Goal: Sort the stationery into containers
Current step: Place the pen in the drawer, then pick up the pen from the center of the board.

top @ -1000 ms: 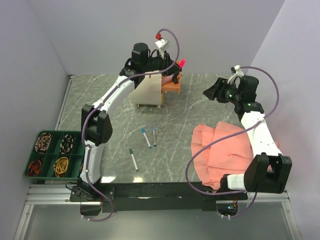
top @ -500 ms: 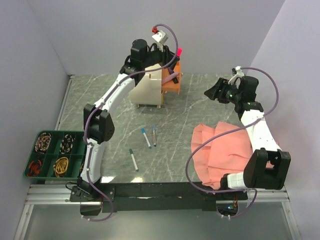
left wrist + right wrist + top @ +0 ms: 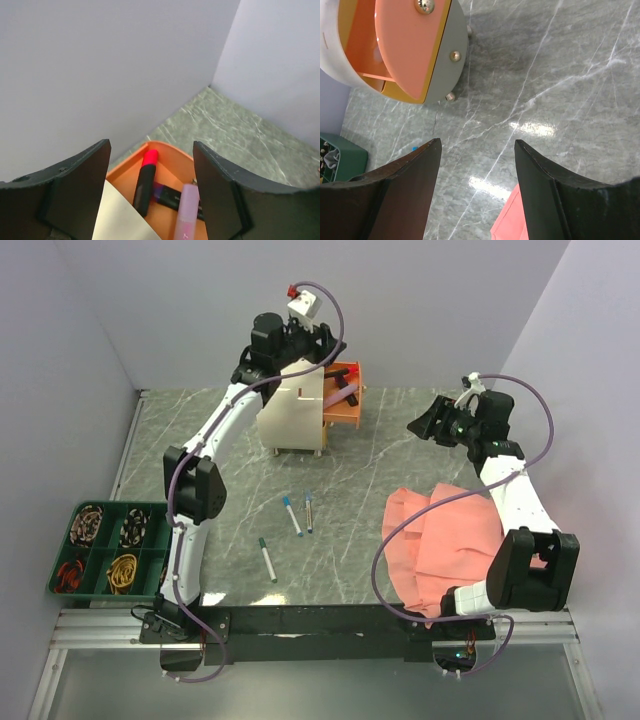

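Observation:
The pen's body lies loose below, back and to the left in the top view, so my right gripper should lower that way onto the middle pen's body [image 3: 295,520] next.
The cream drum cabinet [image 3: 292,412] stands at the back with one orange drawer [image 3: 346,417] pulled out. My left gripper [image 3: 325,344] hovers above that drawer, open and empty [image 3: 151,150]. In the drawer [image 3: 173,164] lie a black-and-pink marker [image 3: 144,183], a dark purple marker [image 3: 172,196] and a pale purple one [image 3: 186,215]. Two white pens with blue caps [image 3: 292,515] [image 3: 308,511] and a green-capped pen [image 3: 267,559] lie on the table. My right gripper [image 3: 424,424] is open and empty [image 3: 477,145] above the table, right of the cabinet [image 3: 447,55].
A salmon-pink cloth [image 3: 455,540] lies at the right under the right arm; its corner shows in the right wrist view [image 3: 512,220]. A green compartment tray [image 3: 103,508] with coiled bands sits at the left front edge. Walls close in behind and on both sides.
My left gripper held the black-and-pink marker over the drawer; it has let go, the marker now lies in the drawer, and the gripper has risen and shifted left. The right arm barely moved.

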{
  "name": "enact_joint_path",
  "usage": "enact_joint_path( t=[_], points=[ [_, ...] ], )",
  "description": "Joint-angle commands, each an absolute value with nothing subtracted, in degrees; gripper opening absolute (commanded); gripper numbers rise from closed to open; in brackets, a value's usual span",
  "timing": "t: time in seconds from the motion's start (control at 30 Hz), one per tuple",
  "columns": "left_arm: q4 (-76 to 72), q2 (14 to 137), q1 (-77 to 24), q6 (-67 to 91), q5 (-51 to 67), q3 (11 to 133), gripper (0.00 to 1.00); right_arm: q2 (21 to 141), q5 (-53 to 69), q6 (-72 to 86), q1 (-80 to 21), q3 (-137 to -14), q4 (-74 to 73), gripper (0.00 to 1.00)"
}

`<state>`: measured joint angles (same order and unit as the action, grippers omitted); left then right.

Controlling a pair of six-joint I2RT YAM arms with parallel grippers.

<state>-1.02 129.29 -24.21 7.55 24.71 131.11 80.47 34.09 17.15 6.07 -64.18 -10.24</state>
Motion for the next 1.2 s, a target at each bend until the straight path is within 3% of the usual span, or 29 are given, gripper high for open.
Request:
enact_joint_path(
  t=[0.0, 0.27, 0.47, 0.6, 0.8, 0.97, 1.17],
  points=[
    [-4.5, 127.5, -24.5, 6.0, 20.8, 135.4, 0.73, 79.1, 34.5, 17.6, 6.6, -65.9, -8.3, 0.68],
    [1.8, 112.8, -22.9, 5.7, 14.9, 128.8, 0.85, 75.9, 34.5, 16.3, 5.9, -64.8, -10.2, 0.68],
    [11.7, 87.7, -21.8, 7.1, 0.2, 100.5, 0.85, 70.1, 24.2, 11.6, 0.3, -61.3, -13.3, 0.67],
    [21.5, 73.7, -21.8, 14.7, -4.0, 80.4, 0.83, 67.9, 16.4, 7.0, -8.9, -60.5, -16.7, 0.67],
    [24.4, 63.6, -20.1, 20.4, -0.5, 63.7, 0.80, 67.0, 9.5, 6.1, -22.8, -61.1, -19.8, 0.64],
    [20.4, 58.4, -14.6, 21.2, -0.8, 57.3, 0.81, 71.5, 7.7, 12.8, -32.9, -62.0, -17.8, 0.57],
    [18.2, 50.8, -5.8, 18.8, -4.4, 54.9, 0.86, 80.8, -2.6, 17.7, -49.2, -64.9, -17.5, 0.60]
  ],
)
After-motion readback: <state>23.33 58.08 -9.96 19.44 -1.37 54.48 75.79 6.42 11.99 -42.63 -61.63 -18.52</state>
